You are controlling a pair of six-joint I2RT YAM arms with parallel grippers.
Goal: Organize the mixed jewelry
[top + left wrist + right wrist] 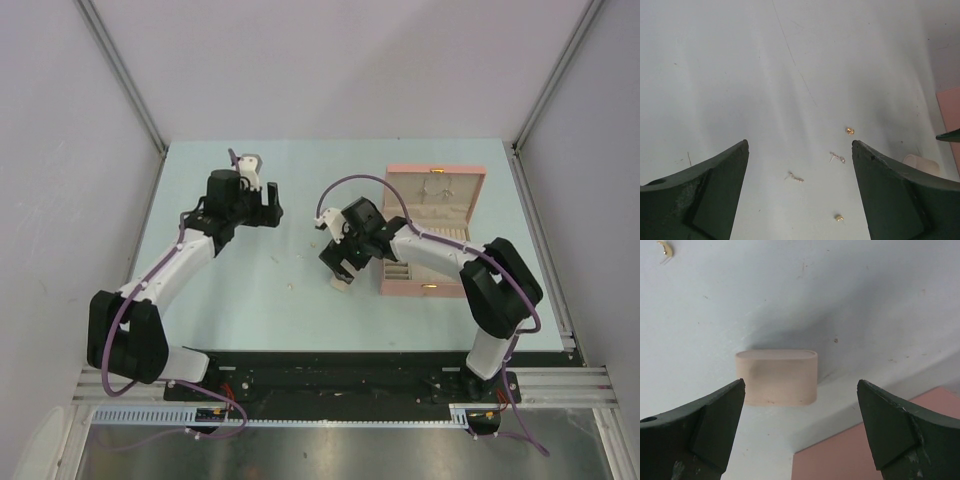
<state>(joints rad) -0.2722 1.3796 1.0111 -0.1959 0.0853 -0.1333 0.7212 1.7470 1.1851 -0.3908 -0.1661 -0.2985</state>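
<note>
The cream rectangular piece (340, 284) (776, 377) is off-centre below the gripper's fingers, so the robot's right gripper should go down next and shift toward the left in the wrist view, astride the piece.
The mixed jewelry lies loose on the pale table. In the left wrist view I see a gold bead (850, 131), two silvery chain pieces (837, 157) (795, 177) and a small gold piece (839, 218). My left gripper (800, 143) is open above them, holding nothing; it also shows in the top view (268, 205). A cream rectangular piece (776, 377) stands just ahead of my open right gripper (801, 383), apart from both fingers. In the top view the right gripper (340, 268) hovers right over that piece (343, 288).
The pink box (432, 230) lies open right of the right gripper, its corner close under it (875, 440). A gold piece (664, 248) lies at the far left of the right wrist view. Pale specks (291, 287) dot the table between the arms.
</note>
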